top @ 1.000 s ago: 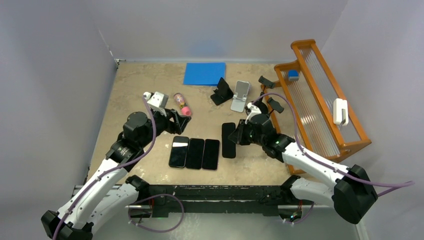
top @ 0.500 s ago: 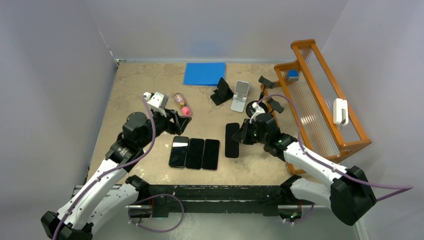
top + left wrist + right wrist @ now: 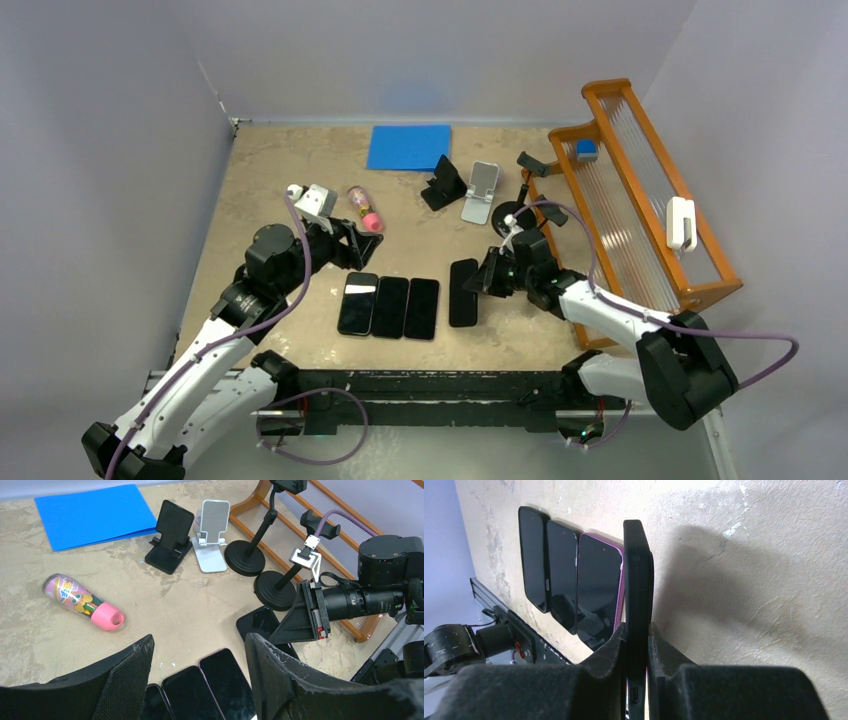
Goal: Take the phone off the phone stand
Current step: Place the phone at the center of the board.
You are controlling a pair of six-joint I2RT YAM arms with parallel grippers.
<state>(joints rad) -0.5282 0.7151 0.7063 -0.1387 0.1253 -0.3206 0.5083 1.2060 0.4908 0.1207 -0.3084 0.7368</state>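
Note:
I need to move my right gripper down and toward the row of phones and let go of the black phone (image 3: 462,292) on the bare table beside them, because that part of the table is empty.
My right gripper (image 3: 488,279) is shut on a black phone (image 3: 462,292), held low over the table just right of a row of three phones (image 3: 390,307). Seen from the right wrist, the phone (image 3: 638,570) is edge-on between the pads of the gripper (image 3: 638,630), and I cannot tell whether it touches the table. The black phone stand (image 3: 443,184) and the silver phone stand (image 3: 481,192) stand empty at the back, and so do two pole stands (image 3: 515,215). My left gripper (image 3: 200,642) hangs open over the row's far end, holding nothing.
A blue folder (image 3: 408,147) lies at the back. A pink-capped bottle (image 3: 364,208) lies on its side left of the stands. An orange wooden rack (image 3: 640,210) runs along the right side, with a white object (image 3: 681,222) clipped on its rail.
The right arm has lowered the held phone toward the table. The left arm has stayed put.

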